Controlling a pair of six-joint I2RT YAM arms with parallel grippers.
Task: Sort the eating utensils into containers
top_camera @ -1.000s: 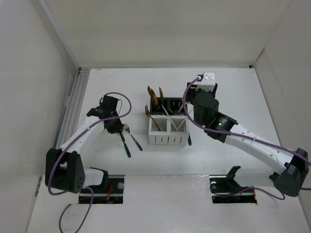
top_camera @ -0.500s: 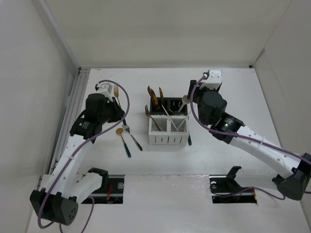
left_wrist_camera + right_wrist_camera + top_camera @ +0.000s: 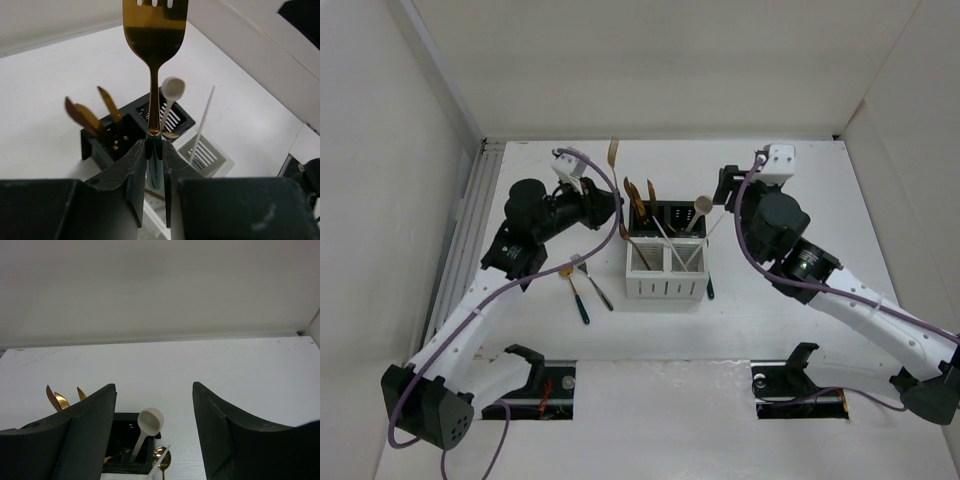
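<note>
The fork hangs handle down, so I need to lower my left gripper to the right in the top view, over the nearest white bin (image 3: 645,256), and release the fork.
My left gripper (image 3: 607,203) is shut on the dark teal handle of a gold fork (image 3: 613,152), tines up, held in the air just left of the bins (image 3: 665,285). In the left wrist view the fork (image 3: 155,30) rises from between the fingers (image 3: 134,165), with the black bins (image 3: 100,145) and white bins (image 3: 212,155) below. Gold utensils (image 3: 640,197), a cream spoon (image 3: 702,206) and a white chopstick (image 3: 205,117) stand in the bins. My right gripper (image 3: 728,188) hangs open above the bins' right side, near the cream spoon (image 3: 150,421).
A gold spoon (image 3: 572,285) and a fork (image 3: 592,283) lie on the table left of the bins. Another dark-handled utensil (image 3: 709,290) lies against the bins' right side. White walls enclose the table on the left, back and right.
My left gripper has lifted the fork off the table left of the bins and swung it up and right toward them. The right arm has drawn back to the right.
</note>
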